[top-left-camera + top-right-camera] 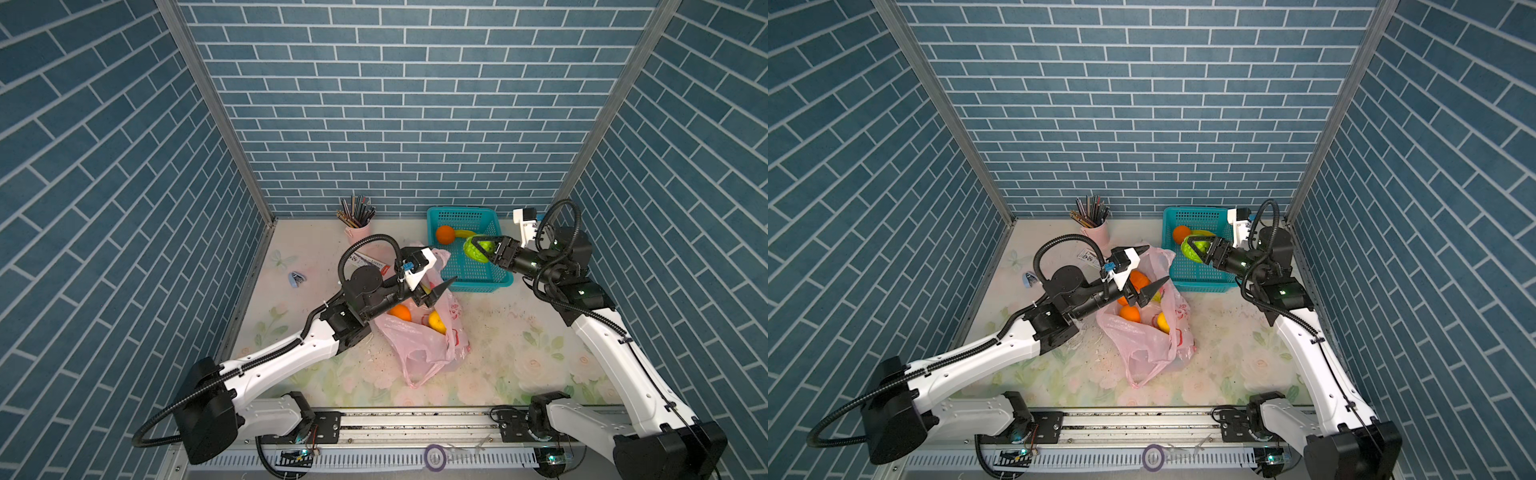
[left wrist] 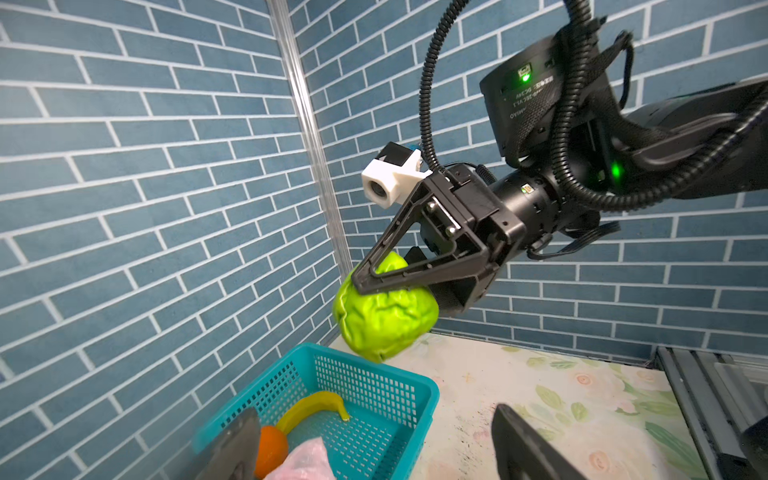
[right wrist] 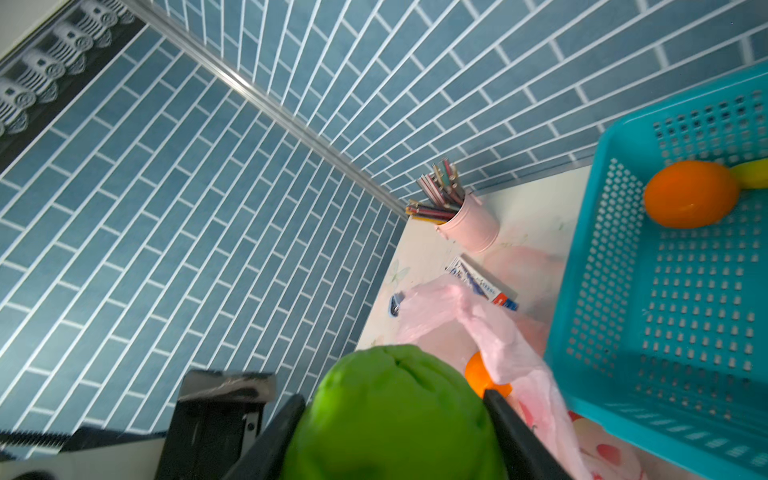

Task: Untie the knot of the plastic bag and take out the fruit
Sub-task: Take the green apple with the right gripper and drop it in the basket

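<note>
My right gripper lowers outward to the bottom of the basket beside the orange (image 3: 729,237) next and releases the green fruit (image 3: 395,415), since that spot lies below and outward of it.
The pink plastic bag (image 1: 419,345) (image 1: 1142,336) lies crumpled mid-table with its mouth open and a loop handle trailing toward the front. The knot is out of view. Inside the bag show an orange (image 1: 400,312) and a yellow lemon (image 1: 436,322). My left gripper (image 1: 442,266) (image 2: 376,424) hangs open above the bag's far end, holding nothing. A wrinkled green fruit (image 2: 386,320) (image 3: 395,415) is held in the air over the near-left corner of the teal basket (image 1: 469,212), with my right gripper (image 1: 473,249) (image 3: 392,397) shut on it.
The basket holds an orange (image 1: 445,235) and a yellow banana (image 1: 463,233). A pink cup of pencils (image 1: 358,230) stands at the back. A flat printed box (image 1: 365,262) and a small blue stapler (image 1: 296,278) lie left of the bag. Brick walls close three sides.
</note>
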`<state>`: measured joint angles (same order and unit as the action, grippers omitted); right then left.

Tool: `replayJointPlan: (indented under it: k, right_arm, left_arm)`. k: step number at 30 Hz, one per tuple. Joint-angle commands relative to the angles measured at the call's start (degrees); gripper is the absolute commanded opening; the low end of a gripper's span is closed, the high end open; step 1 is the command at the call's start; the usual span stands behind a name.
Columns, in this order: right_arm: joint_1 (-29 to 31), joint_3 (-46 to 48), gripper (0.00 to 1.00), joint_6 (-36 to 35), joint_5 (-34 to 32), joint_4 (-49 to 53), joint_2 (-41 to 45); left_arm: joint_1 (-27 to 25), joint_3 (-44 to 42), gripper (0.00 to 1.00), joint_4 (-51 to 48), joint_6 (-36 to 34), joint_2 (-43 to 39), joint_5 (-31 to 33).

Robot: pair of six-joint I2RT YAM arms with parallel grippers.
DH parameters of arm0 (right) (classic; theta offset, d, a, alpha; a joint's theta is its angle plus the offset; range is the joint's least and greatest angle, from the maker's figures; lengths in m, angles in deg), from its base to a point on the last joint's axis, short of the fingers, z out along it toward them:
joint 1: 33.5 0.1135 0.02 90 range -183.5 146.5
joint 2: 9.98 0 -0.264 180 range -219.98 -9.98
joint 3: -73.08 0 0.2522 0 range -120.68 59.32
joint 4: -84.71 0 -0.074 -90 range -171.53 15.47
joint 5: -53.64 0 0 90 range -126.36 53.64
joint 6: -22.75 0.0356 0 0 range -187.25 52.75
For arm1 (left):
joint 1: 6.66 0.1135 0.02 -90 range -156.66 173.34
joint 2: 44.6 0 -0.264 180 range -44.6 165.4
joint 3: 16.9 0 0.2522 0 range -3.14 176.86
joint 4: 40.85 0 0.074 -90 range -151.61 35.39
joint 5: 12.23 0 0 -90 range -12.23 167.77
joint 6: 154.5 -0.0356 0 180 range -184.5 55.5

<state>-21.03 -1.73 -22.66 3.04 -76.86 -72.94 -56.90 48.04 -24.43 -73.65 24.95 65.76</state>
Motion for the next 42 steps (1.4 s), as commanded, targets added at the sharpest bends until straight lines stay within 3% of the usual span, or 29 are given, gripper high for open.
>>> replayJointPlan:
  k: [1,7,13,22,32,37,42]
  right_arm:
    - [-2.9,-1.8,0.49,-1.62,-3.2,-2.59,-3.89]
    - [-6.21,-7.9,0.49,-4.12,-5.5,-4.79,-15.53]
    - [-7.16,-17.88,0.49,-8.35,-8.53,-0.58,-30.59]
    - [-7.98,-34.36,0.52,-9.58,-6.83,6.0,-53.26]
    - [-6.68,-48.1,0.52,-10.41,-15.36,11.82,-69.63]
    - [-5.93,-52.42,0.55,-9.08,-15.36,13.0,-74.71]
    - [-5.61,-53.79,0.67,-8.81,-15.97,13.56,-75.48]
  left_arm:
    - [-0.06,-1.34,0.87,-3.56,4.55,-3.48,2.89]
    - [-0.02,3.48,0.87,-24.83,13.51,-5.75,8.53]
    - [-0.19,5.84,0.87,-34.88,16.75,-5.64,9.71]
    - [-0.12,6.35,0.87,-37.64,18.51,-5.4,12.33]
    - [-0.12,4.72,0.87,-37.25,20.74,-5.88,13.24]
    - [-0.12,4.83,0.87,-38.3,20.36,-5.67,14.5]
    - [-0.12,6.22,0.87,-39.66,19.68,-4.58,15.97]
